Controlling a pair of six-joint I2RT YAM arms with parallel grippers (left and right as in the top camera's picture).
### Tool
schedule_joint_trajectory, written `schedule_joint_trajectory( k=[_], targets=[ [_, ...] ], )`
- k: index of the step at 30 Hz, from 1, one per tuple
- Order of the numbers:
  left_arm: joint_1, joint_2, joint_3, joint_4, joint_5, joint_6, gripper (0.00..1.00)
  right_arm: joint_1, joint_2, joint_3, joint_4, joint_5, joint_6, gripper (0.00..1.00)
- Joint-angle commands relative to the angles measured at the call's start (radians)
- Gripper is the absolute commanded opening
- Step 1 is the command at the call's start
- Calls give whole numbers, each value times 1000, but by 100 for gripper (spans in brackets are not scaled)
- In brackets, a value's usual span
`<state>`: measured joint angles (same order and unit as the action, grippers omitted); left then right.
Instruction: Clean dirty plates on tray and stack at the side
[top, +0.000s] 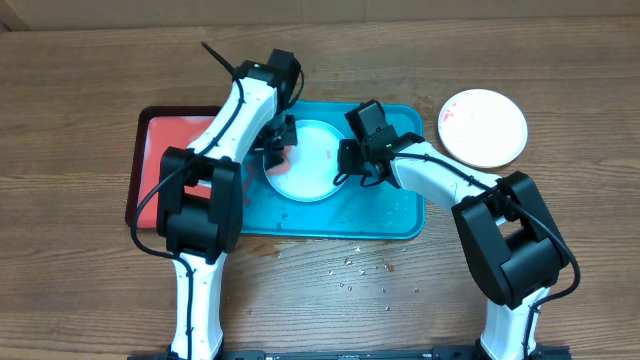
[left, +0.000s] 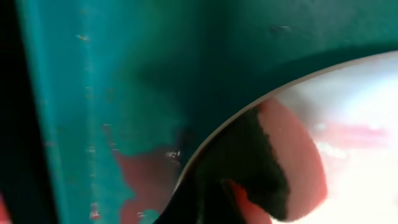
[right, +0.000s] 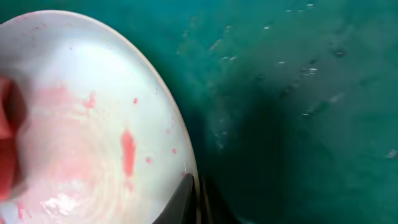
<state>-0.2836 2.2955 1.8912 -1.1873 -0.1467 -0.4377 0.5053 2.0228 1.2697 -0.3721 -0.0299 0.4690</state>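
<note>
The left gripper should next lift the red wiping pad off the plate and carry it over the red tray, whose open bottom (top: 176, 140) has room for it.
A white plate with a pale rim (top: 312, 165) and red sauce smears lies on the teal tray (top: 400, 215). My left gripper (top: 277, 150) is at the plate's left edge, shut on a red wiping pad (left: 298, 162) that presses on the plate (left: 354, 124). My right gripper (top: 350, 165) pinches the plate's right rim, fingers shut on it (right: 198, 193). The smeared plate (right: 93, 93) and the red pad (right: 7, 137) show in the right wrist view. A second white plate (top: 483, 127) with faint red smears lies on the table right of the tray. The yellow-green plate is out of view.
A red tray with a dark rim (top: 165, 150) lies against the teal tray's left side, partly under my left arm. Small red and white crumbs (top: 360, 265) are scattered on the wooden table in front of the teal tray.
</note>
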Motion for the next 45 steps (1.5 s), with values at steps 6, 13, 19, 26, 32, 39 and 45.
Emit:
schedule_joint_trajectory(
  k=[6, 13, 19, 26, 32, 39, 45],
  targets=[
    [16, 13, 231, -170, -182, -146, 4, -4, 3, 9, 2, 29, -32, 4],
    [104, -87, 276, -192, -161, -180, 4, -1, -29, 61, -53, 29, -83, 4],
    [253, -92, 229, -200, -13, -145, 4, 23, -93, 123, -137, 97, -190, 4],
    [364, -92, 35, -64, 47, -104, 4, 101, -142, 193, -211, 366, -307, 4],
    [407, -92, -44, -3, 47, -105, 4, 192, -142, 255, -251, 631, -388, 4],
    [440, -93, -36, -22, 64, -97, 68, 317, -142, 283, -236, 1038, -536, 4],
    [469, -109, 117, -105, 221, -25, 61, 387, -142, 283, -92, 1242, -839, 4]
  ],
)
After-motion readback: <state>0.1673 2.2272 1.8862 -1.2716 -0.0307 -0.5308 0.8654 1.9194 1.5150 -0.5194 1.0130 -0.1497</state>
